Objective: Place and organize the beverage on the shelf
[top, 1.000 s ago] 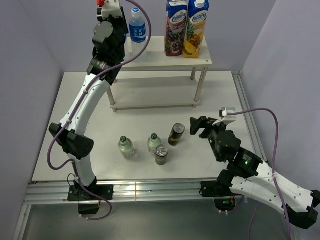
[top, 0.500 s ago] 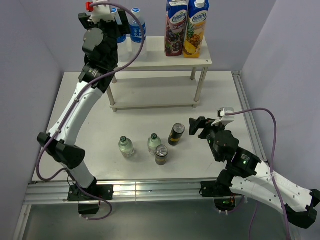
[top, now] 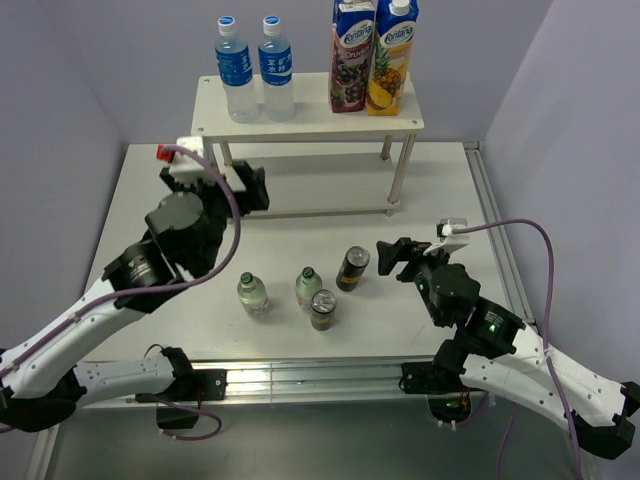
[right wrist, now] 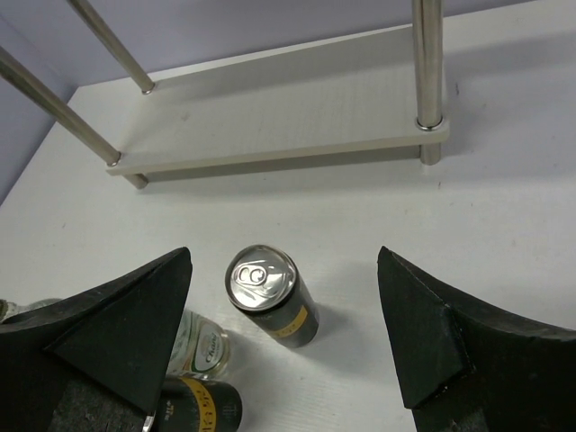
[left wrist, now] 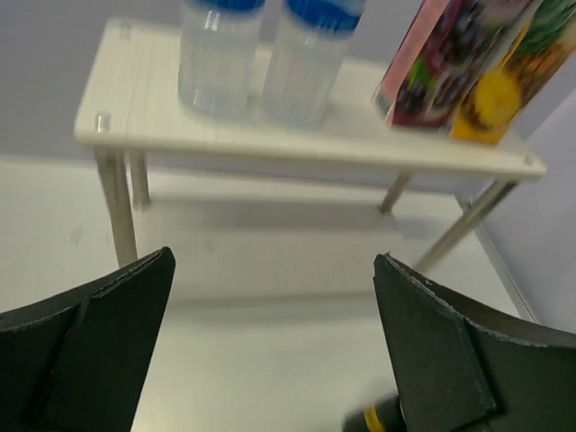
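Observation:
I will next move my left gripper back from the shelf (top: 310, 118) and down around the green-capped bottle farthest from the cans, because that bottle is still standing on the tabletop.
Two blue-capped water bottles (top: 233, 80) (top: 275, 78) stand side by side on the top left of the shelf (top: 310, 118); the left wrist view shows them (left wrist: 220, 54) (left wrist: 306, 63) on its top board (left wrist: 225, 135). My left gripper (top: 248, 188) (left wrist: 274, 342) hangs open and empty in front of the shelf. On the table stand two dark cans (top: 352, 268) (top: 323, 309) and two green-capped bottles (top: 252, 293) (top: 308, 286). My right gripper (top: 392, 258) (right wrist: 284, 261) is open just right of the nearer can (right wrist: 270, 292), apart from it.
Two tall juice cartons (top: 352, 55) (top: 392, 55) stand on the shelf's top right. The lower board (top: 310, 195) (right wrist: 288, 117) is bare. A green-capped bottle (right wrist: 202, 342) and the second can (right wrist: 193, 409) crowd the lower left of the right wrist view.
My left gripper opened, letting go of the second water bottle on the shelf top, and the arm dropped back low in front of the shelf. The right arm barely moved.

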Motion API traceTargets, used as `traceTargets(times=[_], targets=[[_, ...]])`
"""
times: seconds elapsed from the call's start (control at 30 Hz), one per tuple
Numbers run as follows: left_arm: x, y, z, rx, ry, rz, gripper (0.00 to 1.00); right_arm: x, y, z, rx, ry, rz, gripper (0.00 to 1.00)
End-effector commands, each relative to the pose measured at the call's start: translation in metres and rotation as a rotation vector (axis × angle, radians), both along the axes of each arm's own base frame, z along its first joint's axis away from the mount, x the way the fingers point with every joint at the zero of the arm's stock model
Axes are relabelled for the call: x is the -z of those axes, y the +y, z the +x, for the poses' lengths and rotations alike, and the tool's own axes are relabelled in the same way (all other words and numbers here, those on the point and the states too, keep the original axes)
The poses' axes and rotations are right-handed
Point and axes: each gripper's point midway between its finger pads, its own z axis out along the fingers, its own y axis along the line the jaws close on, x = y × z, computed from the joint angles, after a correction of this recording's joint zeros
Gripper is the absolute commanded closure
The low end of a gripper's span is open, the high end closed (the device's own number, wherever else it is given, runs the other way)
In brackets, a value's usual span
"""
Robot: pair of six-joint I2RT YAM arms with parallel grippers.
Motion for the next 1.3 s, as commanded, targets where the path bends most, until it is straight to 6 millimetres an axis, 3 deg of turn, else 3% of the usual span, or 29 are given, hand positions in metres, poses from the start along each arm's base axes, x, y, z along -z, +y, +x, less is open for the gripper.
traceTargets(times=[0.0,0.07,0.2,0.23,0.3,0.33,0.4,0.43,0.53,0.83,0.93,1.1,1.27], targets=[[0.069,0.026,-0.027,-0.124,0.203,-0.053,0.01,0.001,0.002,-0.003,-0.021,0.007,0.033,0.10],[0.105,0.031,-0.044,-0.109,0.282,0.026,0.01,0.002,0.002,-0.005,-0.025,0.011,0.041,0.09],[0.145,0.031,-0.066,-0.054,0.388,-0.087,0.01,0.005,0.002,-0.005,-0.025,0.024,0.045,0.09],[0.167,0.028,-0.071,-0.036,0.433,-0.074,0.01,0.007,0.003,-0.006,-0.028,0.030,0.049,0.09],[0.185,0.026,-0.080,-0.027,0.484,-0.139,0.01,0.008,0.003,-0.007,-0.023,0.037,0.056,0.10],[0.208,0.024,-0.083,-0.026,0.515,-0.127,0.01,0.010,0.002,-0.007,-0.021,0.041,0.059,0.09],[0.220,0.010,-0.091,0.030,0.545,-0.208,0.01,0.012,0.002,-0.008,-0.022,0.047,0.057,0.10],[0.240,0.007,-0.096,0.044,0.572,-0.187,0.01,0.013,0.002,-0.008,-0.021,0.050,0.059,0.09],[0.263,0.003,-0.105,0.049,0.613,-0.207,0.01,0.016,0.000,-0.008,-0.013,0.062,0.048,0.10],[0.305,-0.012,-0.127,0.064,0.670,-0.154,0.01,0.025,-0.002,-0.009,0.002,0.079,0.048,0.10],[0.321,-0.014,-0.126,0.046,0.671,-0.109,0.00,0.028,-0.001,-0.009,-0.001,0.083,0.046,0.10],[0.347,-0.001,-0.119,-0.048,0.643,-0.059,0.01,0.031,-0.001,-0.009,-0.004,0.090,0.041,0.10],[0.352,0.002,-0.107,-0.115,0.569,-0.041,0.01,0.034,0.000,-0.010,-0.008,0.095,0.040,0.09]])
